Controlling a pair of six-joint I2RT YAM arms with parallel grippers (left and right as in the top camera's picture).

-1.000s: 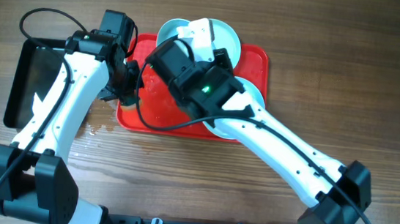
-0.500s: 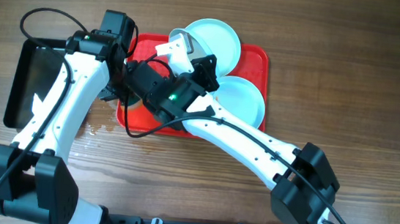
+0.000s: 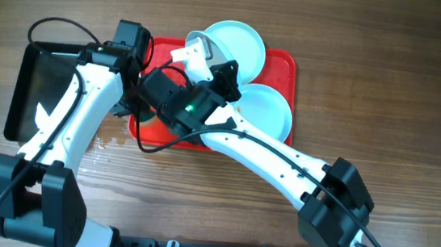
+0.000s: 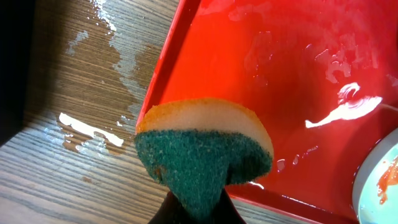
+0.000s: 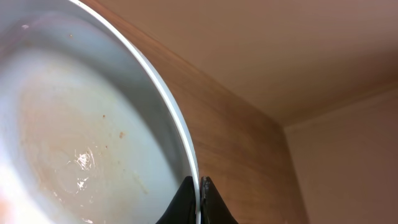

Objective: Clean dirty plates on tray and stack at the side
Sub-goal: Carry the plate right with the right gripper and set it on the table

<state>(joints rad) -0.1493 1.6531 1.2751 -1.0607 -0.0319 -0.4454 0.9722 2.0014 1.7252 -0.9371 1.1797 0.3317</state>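
Observation:
My right gripper is holding the plate and next needs to swing past the red tray (image 3: 281,64) and go down to release it, because the bare wood is to the gripper's right in the overhead view.
The red tray (image 3: 281,64) holds two flat mint-white plates, one at the back (image 3: 245,41) and one at the right (image 3: 269,108). My right gripper (image 3: 212,66) is shut on the rim of a third plate (image 3: 198,47) and holds it tipped up over the tray's back left. In the right wrist view the jaws (image 5: 200,199) pinch that rim, and the plate's face (image 5: 81,124) is wet with faint stains. My left gripper (image 4: 196,211) is shut on a green and yellow sponge (image 4: 205,155) over the tray's front left corner (image 4: 249,74). A plate rim with an orange smear (image 4: 382,180) shows at the lower right.
A black glossy tray (image 3: 33,89) lies on the table to the left. Water puddles (image 4: 93,130) sit on the wood between the two trays, also seen from overhead (image 3: 105,141). The red tray's floor is wet. The right arm crosses over the tray's front.
The right arm has swung left over the tray and tipped its plate up on edge. The left arm has lowered slightly with the sponge.

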